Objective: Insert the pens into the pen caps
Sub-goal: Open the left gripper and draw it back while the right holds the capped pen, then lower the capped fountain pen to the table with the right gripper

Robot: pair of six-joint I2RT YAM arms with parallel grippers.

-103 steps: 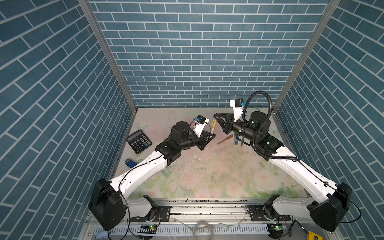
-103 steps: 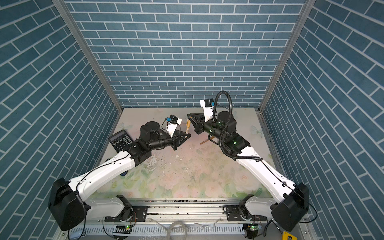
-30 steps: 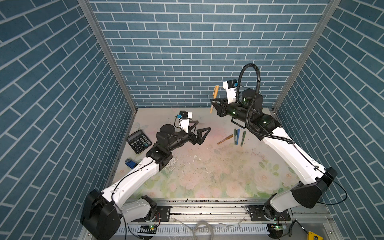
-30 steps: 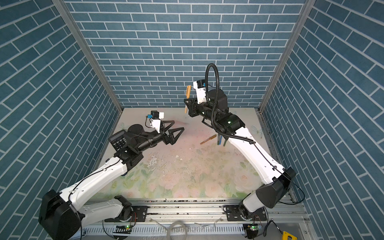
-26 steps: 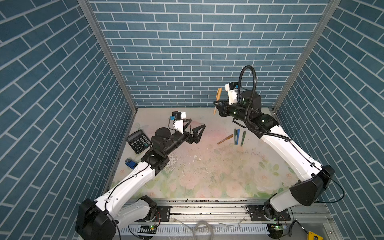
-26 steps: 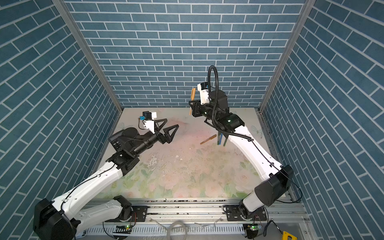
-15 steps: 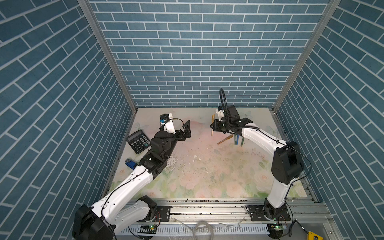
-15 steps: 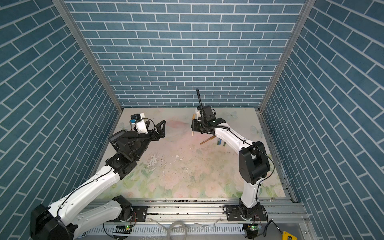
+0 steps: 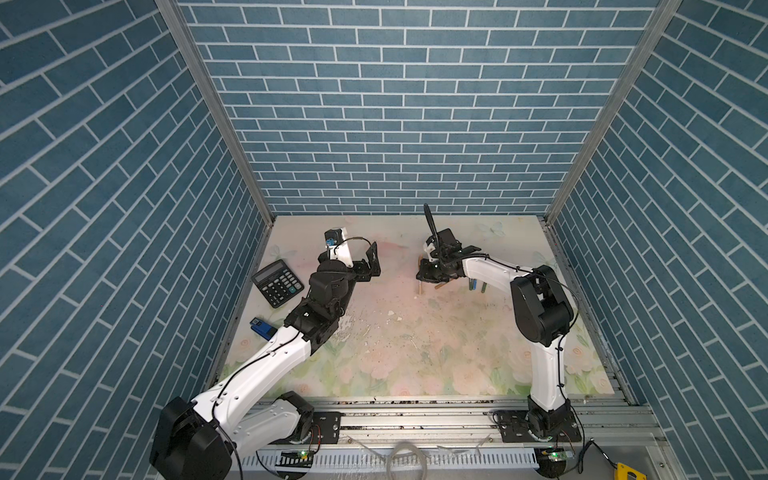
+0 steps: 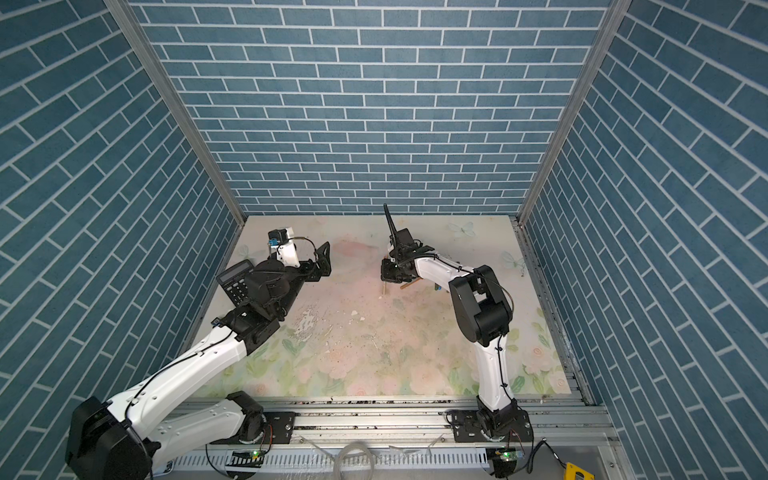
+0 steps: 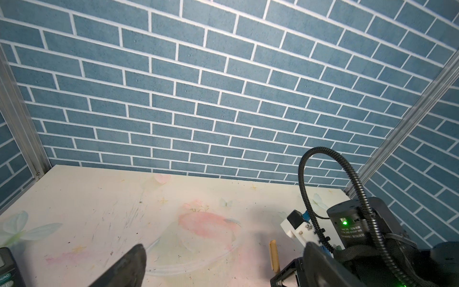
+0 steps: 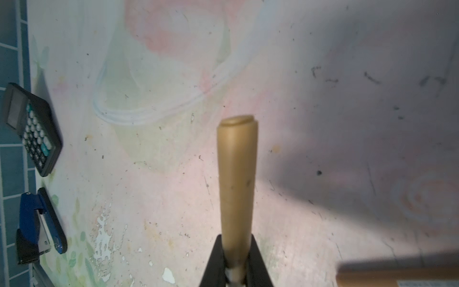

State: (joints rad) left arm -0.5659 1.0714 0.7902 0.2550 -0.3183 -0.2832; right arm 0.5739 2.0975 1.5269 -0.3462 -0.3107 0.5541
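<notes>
Next, my right gripper comes down onto the open patch of flowered mat [image 9: 413, 289] just below it and releases the tan-gold pen there, clear of the other pens.
My right gripper [image 9: 427, 275] [image 12: 234, 268] is shut on a tan-gold pen [image 12: 237, 179] [image 9: 420, 286] low over the flowered mat. The pen sticks out past the fingertips, and its flat end hangs free over the mat. The left wrist view shows the same pen [image 11: 274, 256] rising from the right jaws. My left gripper [image 9: 371, 264] [image 10: 323, 262] [image 11: 223, 263] is open and empty, off to the pen's left. Behind the right gripper lie an orange-brown pen [image 9: 441, 285], a blue pen [image 9: 471, 284] and a green pen [image 9: 483, 286]. The pen caps cannot be made out in any view.
A black calculator [image 9: 277, 282] [image 12: 32, 129] and a blue stapler [image 9: 262, 327] [image 12: 37, 228] lie by the left wall. Blue brick walls close in the left, back and right sides. The right arm's cable loop [image 11: 330, 179] stands above its wrist.
The right arm has swung down from high by the back wall to just above the mat, pen still gripped. The left gripper has drawn back to the left and stayed open.
</notes>
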